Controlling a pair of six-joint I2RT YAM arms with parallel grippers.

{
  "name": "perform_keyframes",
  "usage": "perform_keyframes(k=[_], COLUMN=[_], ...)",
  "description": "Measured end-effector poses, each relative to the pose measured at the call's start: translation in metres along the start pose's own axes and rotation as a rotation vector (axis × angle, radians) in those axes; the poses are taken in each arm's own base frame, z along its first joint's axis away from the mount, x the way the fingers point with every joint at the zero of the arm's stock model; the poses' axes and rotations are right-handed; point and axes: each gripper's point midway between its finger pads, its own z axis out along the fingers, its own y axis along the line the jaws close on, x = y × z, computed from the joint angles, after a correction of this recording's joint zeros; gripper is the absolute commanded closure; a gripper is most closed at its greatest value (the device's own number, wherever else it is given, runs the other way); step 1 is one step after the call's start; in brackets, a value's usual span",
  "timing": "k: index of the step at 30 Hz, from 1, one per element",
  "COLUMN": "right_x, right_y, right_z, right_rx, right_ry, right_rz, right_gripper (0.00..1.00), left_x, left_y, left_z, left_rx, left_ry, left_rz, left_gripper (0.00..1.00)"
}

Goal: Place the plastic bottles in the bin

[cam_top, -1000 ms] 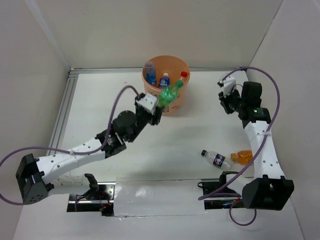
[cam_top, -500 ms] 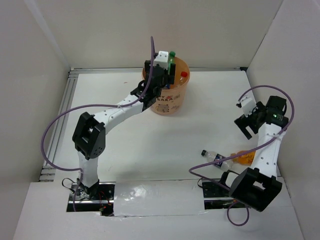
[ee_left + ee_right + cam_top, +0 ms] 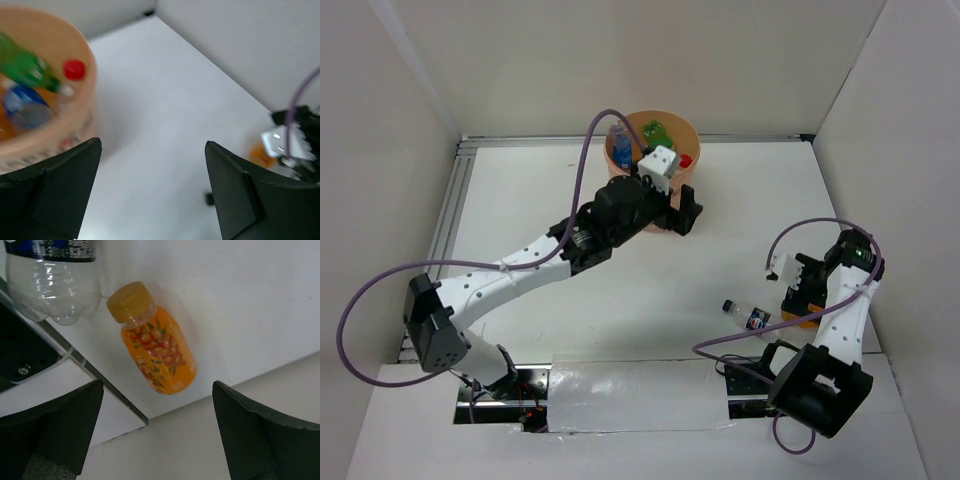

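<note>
My right gripper is over the orange bottle's labelled body (image 3: 807, 316) (image 3: 161, 351), and the bottle lies lengthwise between its fingers. It will move straight down onto that body and close its fingers across it.
The peach-orange bin (image 3: 670, 195) stands at the back centre. In it are a green bottle (image 3: 655, 130), a blue-labelled bottle (image 3: 621, 150) and a red-capped one (image 3: 687, 160). My left gripper (image 3: 678, 218) is open and empty, high in front of the bin's right side; in the left wrist view the bin's rim (image 3: 91, 70) is at upper left. An orange bottle (image 3: 159, 350) and a clear bottle (image 3: 54, 282) with a black cap (image 3: 728, 305) lie near the front right. My right gripper (image 3: 798, 297) hangs open just over the orange bottle, not touching it.
White walls close in the table at the back and both sides; the right wall runs close beside the orange bottle (image 3: 798, 320). A metal rail (image 3: 450, 210) runs along the left edge. The right arm's base plate (image 3: 30, 365) lies next to the clear bottle.
My left gripper opened, dropped the green bottle into the bin and drew back in front of it. My right gripper opened and swung down and toward the front to over the orange bottle.
</note>
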Motion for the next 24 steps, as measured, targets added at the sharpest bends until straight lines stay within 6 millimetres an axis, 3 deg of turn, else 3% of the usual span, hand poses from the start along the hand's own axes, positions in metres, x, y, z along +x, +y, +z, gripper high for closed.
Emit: perform_keyframes(k=[3,7,8,10,11,14,15,19,21,24], right_x=[0.003,0.013,0.014,0.019,0.020,0.024,0.025,0.026,0.021,0.001], right_y=[0.009,0.014,0.024,0.031,0.034,0.039,0.037,0.024,0.010,-0.031], right_z=[0.013,0.040,0.049,0.065,0.071,0.084,0.087,0.085,0.075,0.048], right_rx=[-0.053,-0.085,-0.124,-0.153,-0.167,-0.185,-0.180,-0.143,-0.118,-0.029], right_ry=[0.005,0.028,0.024,0.034,0.035,0.042,0.046,0.041,0.006,-0.086], right_rz=[-0.052,-0.107,-0.103,-0.123,-0.131,-0.150,-0.158,-0.160,-0.148,-0.155], right_gripper=[0.04,0.04,0.04,0.08,0.16,0.33,0.48,0.72,0.73,0.75], left_x=[0.041,0.136,0.160,0.192,0.204,0.221,0.223,0.231,0.236,0.245], left_y=[-0.017,-0.027,-0.030,-0.038,-0.044,-0.062,-0.069,-0.095,-0.103,-0.109], left_z=[-0.015,-0.022,-0.023,-0.026,-0.026,-0.028,-0.028,-0.023,-0.022,-0.024], left_rx=[0.077,0.096,0.094,0.093,0.097,0.107,0.114,0.123,0.114,0.090], left_ry=[0.098,0.332,0.396,0.490,0.526,0.588,0.602,0.643,0.669,0.699], left_rz=[-0.116,-0.250,-0.285,-0.348,-0.379,-0.472,-0.502,-0.636,-0.688,-0.750], left_gripper=[0.04,0.04,0.04,0.04,0.04,0.02,0.02,0.00,0.00,0.00])
